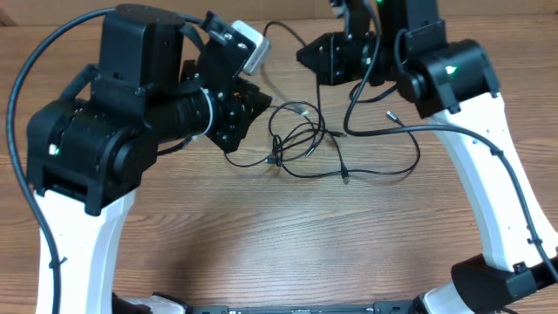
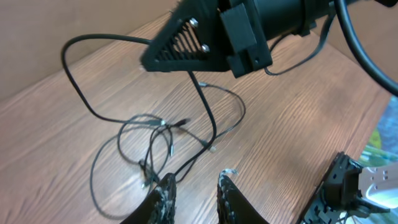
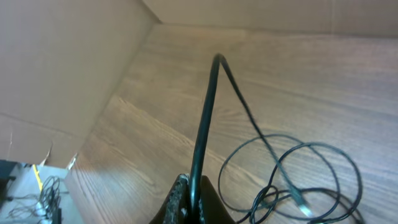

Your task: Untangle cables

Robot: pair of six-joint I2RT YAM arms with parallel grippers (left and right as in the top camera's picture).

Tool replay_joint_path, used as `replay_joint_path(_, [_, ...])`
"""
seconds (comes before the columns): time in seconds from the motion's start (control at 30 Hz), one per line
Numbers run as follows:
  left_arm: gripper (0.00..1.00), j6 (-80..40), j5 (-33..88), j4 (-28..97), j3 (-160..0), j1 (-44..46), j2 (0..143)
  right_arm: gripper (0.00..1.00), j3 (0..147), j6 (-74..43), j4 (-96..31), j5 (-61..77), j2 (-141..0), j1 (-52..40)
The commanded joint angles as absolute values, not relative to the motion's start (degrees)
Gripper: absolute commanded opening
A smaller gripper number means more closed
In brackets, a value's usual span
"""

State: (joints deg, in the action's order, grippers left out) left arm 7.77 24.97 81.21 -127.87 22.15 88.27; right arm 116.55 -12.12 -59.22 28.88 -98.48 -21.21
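Bare wood lies right of my right gripper in the overhead view, so next my right gripper should raise the cable over it, away from the tangle (image 3: 292, 180), and release.
Several thin black cables (image 1: 296, 144) lie in tangled loops on the wooden table, between the two arms. My right gripper (image 3: 193, 183) is shut on one black cable (image 3: 208, 118), which rises from its jaws and then falls to the tangle (image 3: 292, 180). In the left wrist view the right gripper (image 2: 186, 43) hangs above the loops (image 2: 152, 130), the held strand (image 2: 202, 99) dropping from it. My left gripper (image 2: 194, 186) is held high above the table beside the tangle, open, with bare wood between its fingers. Seen from overhead, the left gripper (image 1: 253, 105) is left of the loops.
A loose strand with a silvery plug end (image 1: 391, 113) trails right toward the right arm's white link (image 1: 488, 174). Another plug end (image 1: 346, 177) lies in front of the tangle. A cardboard wall (image 3: 62, 74) borders the table behind.
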Motion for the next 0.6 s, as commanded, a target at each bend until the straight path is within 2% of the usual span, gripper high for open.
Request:
replay_joint_path(0.0, [0.23, 11.18, 29.32, 79.37, -124.55, 22.92, 88.51, 0.04, 119.68, -11.9, -58.74, 28.51, -96.75, -20.84])
replay_joint_path(0.3, [0.26, 9.13, 29.67, 63.13, -100.77, 25.87, 88.51, 0.04, 126.76, -15.18, -58.28, 29.26, -96.75, -17.04])
replay_joint_path(0.57, [0.33, 8.14, 32.62, 49.95, -89.91, 25.91, 88.51, 0.04, 129.25, -21.41, -56.53, 42.89, -96.75, -9.56])
